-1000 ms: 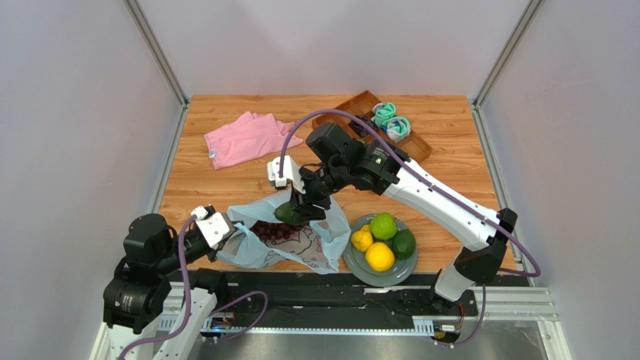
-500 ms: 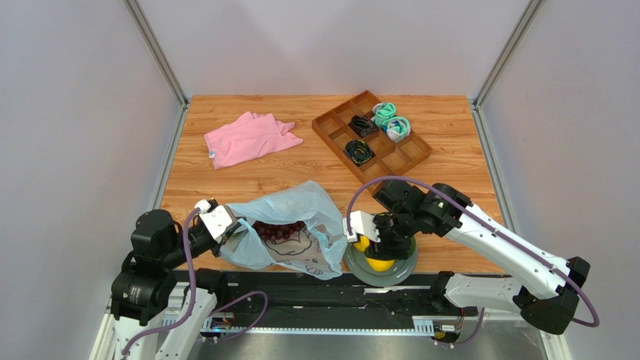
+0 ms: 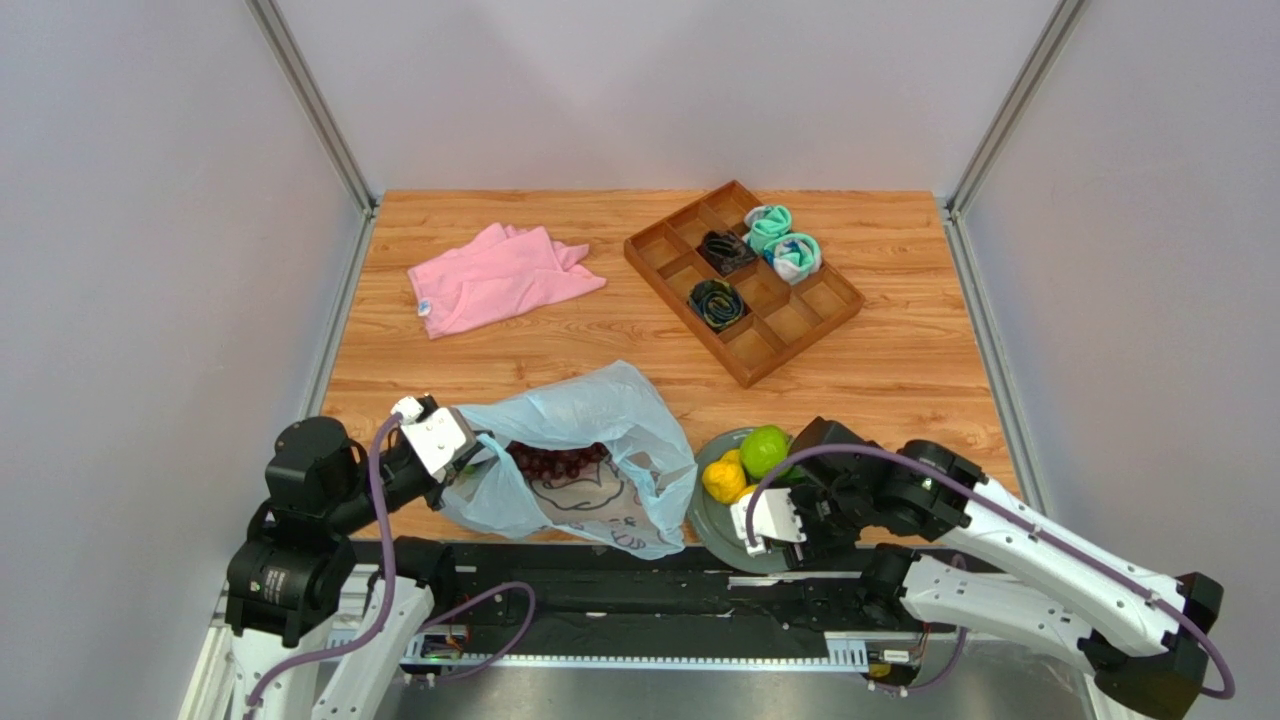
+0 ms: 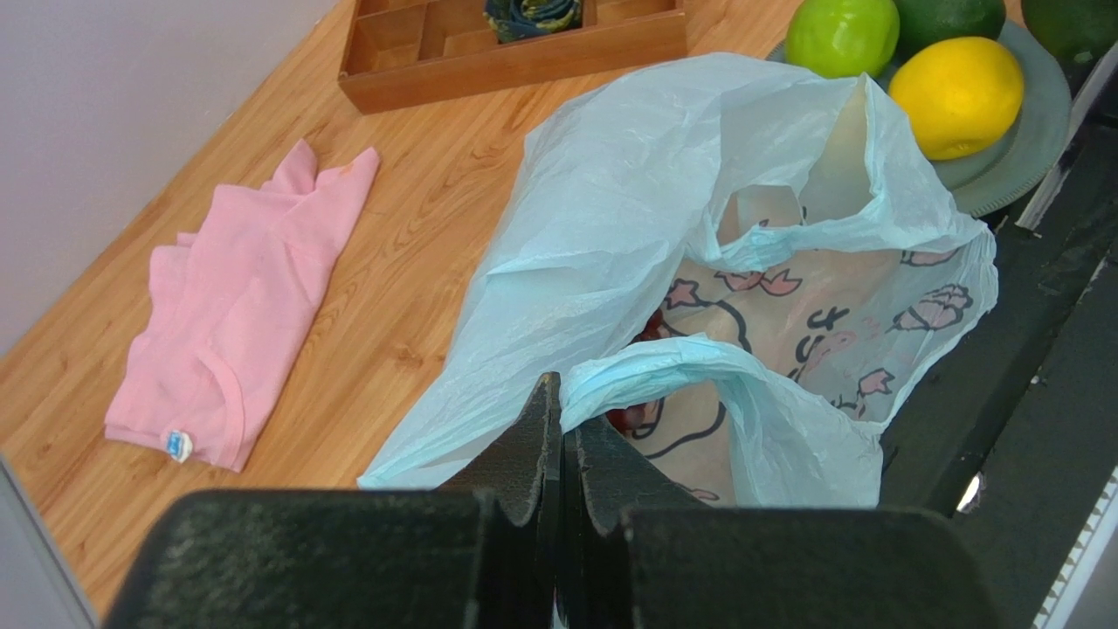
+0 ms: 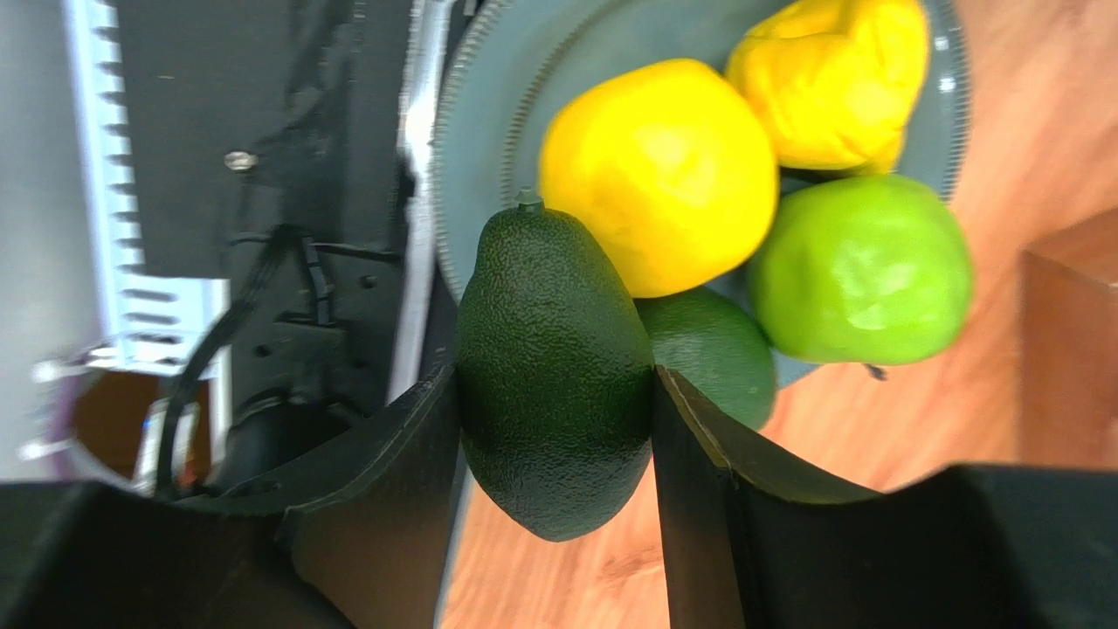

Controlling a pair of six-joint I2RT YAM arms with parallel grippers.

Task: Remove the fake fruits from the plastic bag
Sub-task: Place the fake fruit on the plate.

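My right gripper needs to lower the avocado onto the grey plate's near side (image 3: 738, 545) (image 5: 505, 160), next to the closest yellow fruit.
The pale-blue plastic bag (image 3: 579, 450) lies at the table's near edge, its mouth open upward, toward the near side; it also shows in the left wrist view (image 4: 656, 223). A dark purple-red grape bunch (image 3: 553, 459) shows inside it. My left gripper (image 4: 564, 400) is shut on the bag's handle loop and holds it up. My right gripper (image 5: 554, 380) is shut on a dark green avocado (image 5: 554, 328), just over the near rim of the grey plate (image 5: 486, 118). On the plate lie a yellow lemon (image 5: 660, 171), a second yellow fruit (image 5: 829, 72), a lime-green apple (image 5: 860, 269) and a dark green fruit (image 5: 715, 347).
A wooden divided tray (image 3: 801, 311) with rolled socks stands at the back right. A pink cloth (image 3: 496, 278) lies at the back left. The black base rail (image 3: 631, 578) runs along the near edge, right under my right gripper (image 3: 793, 513).
My right arm carried the avocado from the bag's mouth to the right and near side, down to the plate's near rim. The left gripper kept its hold on the bag.
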